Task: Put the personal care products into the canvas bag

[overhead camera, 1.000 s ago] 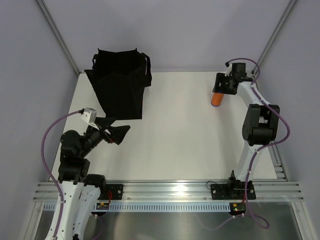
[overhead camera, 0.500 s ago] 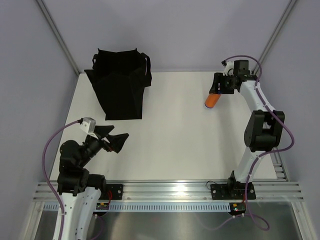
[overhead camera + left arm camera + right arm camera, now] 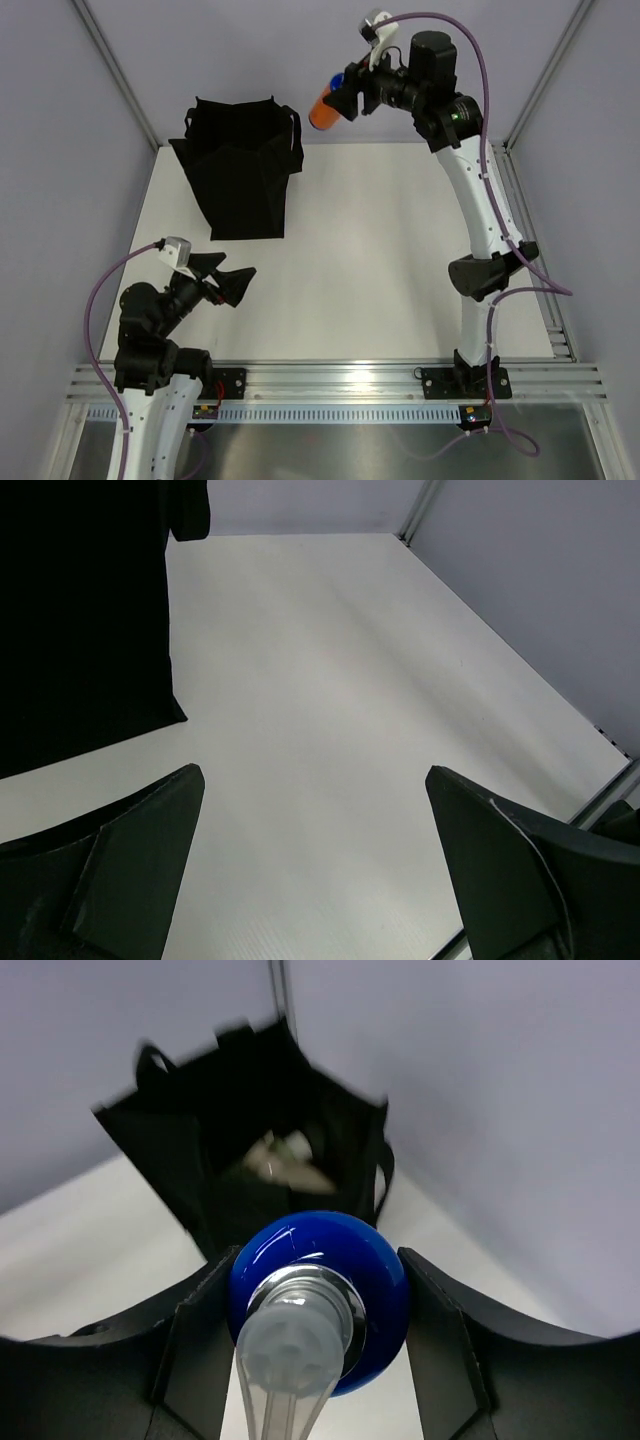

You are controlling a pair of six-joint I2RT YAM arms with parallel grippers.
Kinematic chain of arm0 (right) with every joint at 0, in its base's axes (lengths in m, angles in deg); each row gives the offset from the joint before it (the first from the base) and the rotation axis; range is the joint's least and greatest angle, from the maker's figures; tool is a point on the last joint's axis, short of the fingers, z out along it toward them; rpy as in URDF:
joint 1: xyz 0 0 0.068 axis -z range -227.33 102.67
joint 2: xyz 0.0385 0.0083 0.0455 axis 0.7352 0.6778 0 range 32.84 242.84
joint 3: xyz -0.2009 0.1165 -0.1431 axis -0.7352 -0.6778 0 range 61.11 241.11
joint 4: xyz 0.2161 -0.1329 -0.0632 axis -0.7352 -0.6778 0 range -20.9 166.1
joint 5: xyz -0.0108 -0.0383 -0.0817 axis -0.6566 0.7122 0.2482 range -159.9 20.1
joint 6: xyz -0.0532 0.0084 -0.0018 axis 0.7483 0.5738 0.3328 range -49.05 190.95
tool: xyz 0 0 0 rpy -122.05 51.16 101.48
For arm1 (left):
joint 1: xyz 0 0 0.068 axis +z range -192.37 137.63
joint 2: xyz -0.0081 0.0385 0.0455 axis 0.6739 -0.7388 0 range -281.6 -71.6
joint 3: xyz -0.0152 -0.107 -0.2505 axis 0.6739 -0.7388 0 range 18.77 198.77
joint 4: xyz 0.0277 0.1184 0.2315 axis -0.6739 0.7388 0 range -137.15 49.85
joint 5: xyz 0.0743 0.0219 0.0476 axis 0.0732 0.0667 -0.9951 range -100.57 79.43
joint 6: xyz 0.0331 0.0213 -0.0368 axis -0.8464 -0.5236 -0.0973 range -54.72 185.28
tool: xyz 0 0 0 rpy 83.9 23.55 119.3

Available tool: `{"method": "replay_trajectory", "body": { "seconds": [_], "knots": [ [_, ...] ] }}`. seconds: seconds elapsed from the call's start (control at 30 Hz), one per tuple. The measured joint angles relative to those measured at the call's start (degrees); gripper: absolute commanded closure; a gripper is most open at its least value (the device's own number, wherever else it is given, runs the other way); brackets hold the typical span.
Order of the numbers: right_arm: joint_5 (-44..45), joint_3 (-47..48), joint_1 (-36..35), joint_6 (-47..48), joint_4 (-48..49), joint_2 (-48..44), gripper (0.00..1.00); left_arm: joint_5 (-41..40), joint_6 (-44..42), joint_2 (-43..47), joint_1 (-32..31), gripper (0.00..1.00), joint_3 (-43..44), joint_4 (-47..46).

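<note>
The right gripper moves sideways over the opening of the canvas bag next, then lowers the orange bottle.
My right gripper is shut on an orange bottle with a blue top and holds it high in the air, just right of the black canvas bag. In the right wrist view the blue top fills the gap between my fingers, and the open bag lies below and ahead with pale items inside. My left gripper is open and empty near the table's front left; its fingers frame bare table, with the bag's side at upper left. The other bottles are not visible on the table.
The white table is bounded by grey walls and metal corner posts. A metal rail runs along the near edge, carrying both arm bases.
My right arm has swung up and to the left with the orange bottle, from the far right of the table to high beside the bag. My left gripper has barely moved.
</note>
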Motion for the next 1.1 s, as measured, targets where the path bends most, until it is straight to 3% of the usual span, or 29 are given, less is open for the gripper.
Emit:
{"method": "replay_trajectory", "body": {
  "seconds": [0.1,0.33,0.6,1.1],
  "knots": [
    [0.7,10.19,-3.78,-0.59,4.74,4.09,1.0,-0.13,0.0,0.15,0.0,0.01,0.0,-0.02],
    [5.6,14.08,-12.17,-1.14,18.58,12.74,1.0,-0.17,0.0,0.15,0.0,0.01,0.0,-0.04],
    [12.2,14.8,-15.47,-0.07,28.37,26.03,1.0,-0.15,0.0,0.15,0.0,0.01,-0.04,-0.22],
    [16.11,15.39,-17.03,-0.09,37.42,26.77,1.0,-0.09,0.04,0.09,0.0,0.01,-0.37,-0.26]
  ]
}}
